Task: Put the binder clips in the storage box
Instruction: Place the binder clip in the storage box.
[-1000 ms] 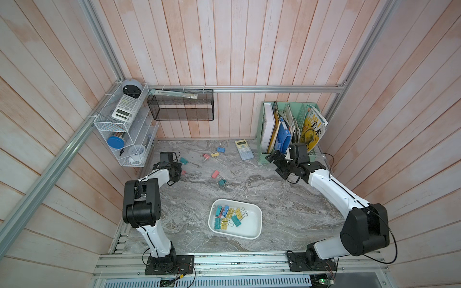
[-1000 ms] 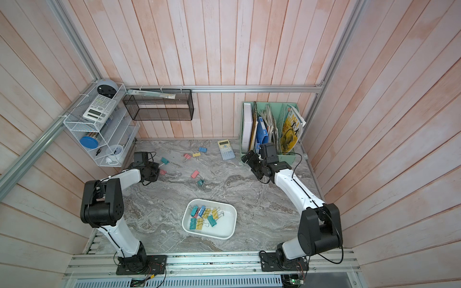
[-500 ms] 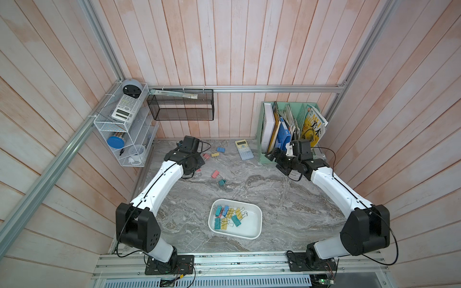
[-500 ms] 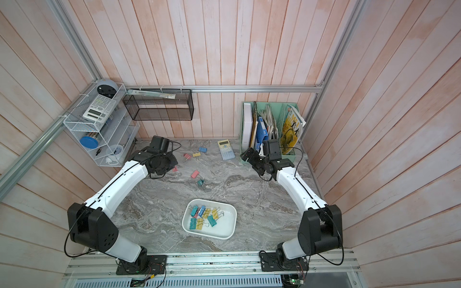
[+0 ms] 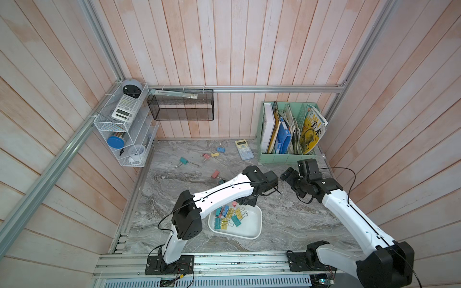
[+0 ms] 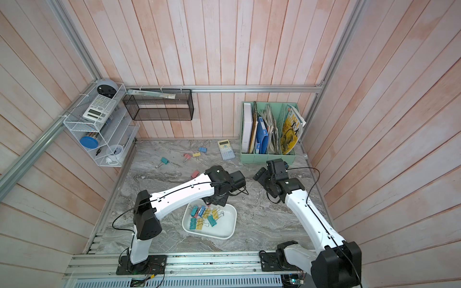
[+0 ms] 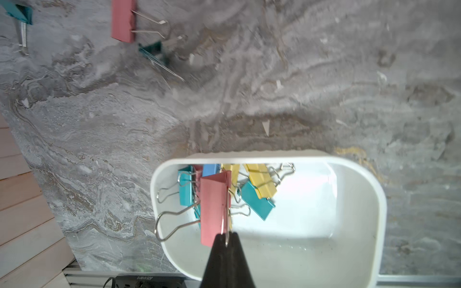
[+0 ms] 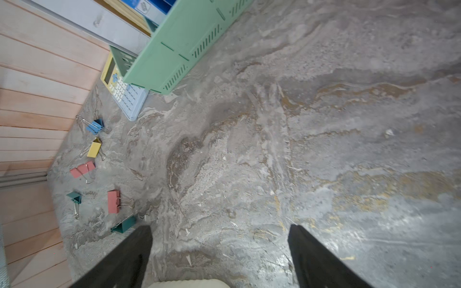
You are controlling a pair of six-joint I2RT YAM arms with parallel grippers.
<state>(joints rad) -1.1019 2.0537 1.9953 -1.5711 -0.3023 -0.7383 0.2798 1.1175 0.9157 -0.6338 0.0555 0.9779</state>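
The pink clip needs to go back and down into the storage box [image 5: 252, 224] with my left gripper next, for release beside the slanted teal clip, where the storage box's bare bottom shows.
My left gripper [image 7: 225, 239] is shut on one wire handle of a pink binder clip [image 7: 213, 207], which hangs over the far edge of the white storage box [image 7: 359, 179], near its middle. In both top views the left wrist hides that gripper above the storage box [image 5: 252, 224] [image 6: 225, 224]. Several teal, yellow and blue binder clips [image 5: 228, 217] lie inside it. Loose ones lie further back: teal [image 5: 183, 160], pink [image 5: 206, 156], yellow [image 5: 215, 154], blue [image 5: 220, 149], pink [image 5: 215, 173]. My right gripper [image 8: 220, 228] [image 5: 287, 175] stands open over bare marble, nothing between its fingers.
A calculator [image 5: 244, 149] lies by the back wall beside the mint-green file holder [image 5: 287, 157], close behind my right gripper. A black mesh basket [image 5: 182, 107] and a white wire shelf [image 5: 122, 129] hang on the walls. A dark teal clip [image 8: 124, 224] lies just behind the storage box.
My left arm has swung from the far left of the table to above the storage box, shut the whole time. The right gripper has moved away from the file holder.
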